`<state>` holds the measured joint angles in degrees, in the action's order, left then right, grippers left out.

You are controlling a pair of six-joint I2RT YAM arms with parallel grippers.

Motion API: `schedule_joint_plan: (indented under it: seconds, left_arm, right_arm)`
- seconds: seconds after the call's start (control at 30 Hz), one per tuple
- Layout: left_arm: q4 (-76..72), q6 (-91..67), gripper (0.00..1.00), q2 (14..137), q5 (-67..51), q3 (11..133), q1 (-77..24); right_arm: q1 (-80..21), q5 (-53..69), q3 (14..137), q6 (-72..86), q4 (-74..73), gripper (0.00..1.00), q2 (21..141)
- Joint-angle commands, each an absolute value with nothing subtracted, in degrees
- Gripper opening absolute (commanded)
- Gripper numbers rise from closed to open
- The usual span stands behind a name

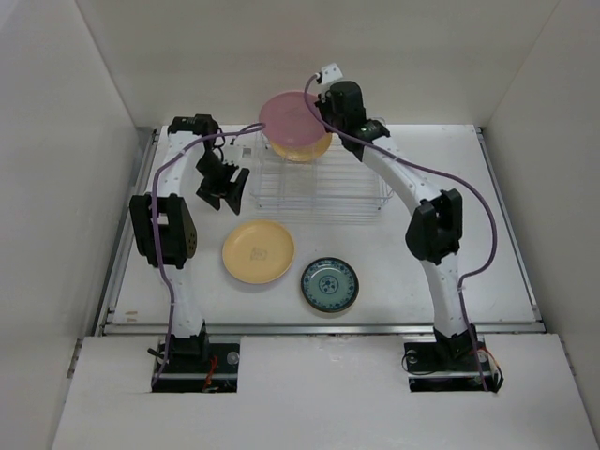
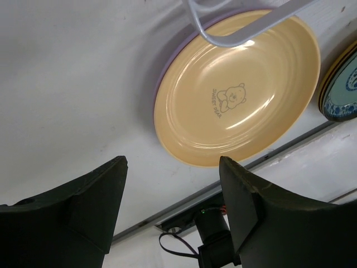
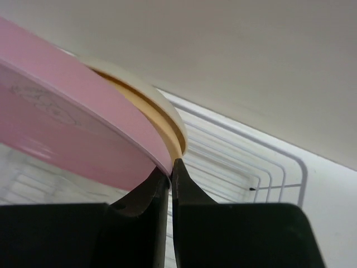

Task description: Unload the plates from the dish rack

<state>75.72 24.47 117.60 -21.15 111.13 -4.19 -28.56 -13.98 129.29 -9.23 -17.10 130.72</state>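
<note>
My right gripper needs to move back over the rack's front and then down, leveling the pink plate onto the cream-yellow bear-print plate [image 1: 259, 252], whose upturned side is empty.
The white wire dish rack [image 1: 323, 183] stands at the table's middle back. My right gripper [image 1: 322, 105] is shut on the rim of the pink plate [image 1: 292, 116] and holds it tilted above the rack's back left end. In the right wrist view the fingers [image 3: 159, 192] pinch the pink plate [image 3: 67, 128], with a yellowish-cream plate [image 3: 162, 114] close behind it, also seen under the pink one from the top [image 1: 307, 149]. My left gripper [image 1: 223, 185] is open and empty, left of the rack; it also shows in the left wrist view [image 2: 173, 167].
In front of the rack a cream-yellow bear-print plate [image 1: 258, 251] lies on a lavender plate [image 2: 167, 67]. A dark blue-green patterned plate [image 1: 329, 285] lies to its right, on an amber rim [image 2: 330, 67]. A rack wire [image 2: 245, 33] crosses the left wrist view.
</note>
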Motion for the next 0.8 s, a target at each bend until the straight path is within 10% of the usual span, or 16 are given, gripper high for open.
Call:
schedule_joint_plan:
  seconds: [0.0,0.77]
  left_arm:
    - [81.3,23.82,0.63,117.07,-23.38,115.04,-4.48]
    - [56.6,-1.05,0.71,92.82,-11.69,104.68,14.5]
  right_arm:
    - [-30.76,-13.54,129.91,-8.01,-11.78,0.0,121.3]
    - [-41.92,13.0,102.05,10.54,-44.12,0.0,106.08]
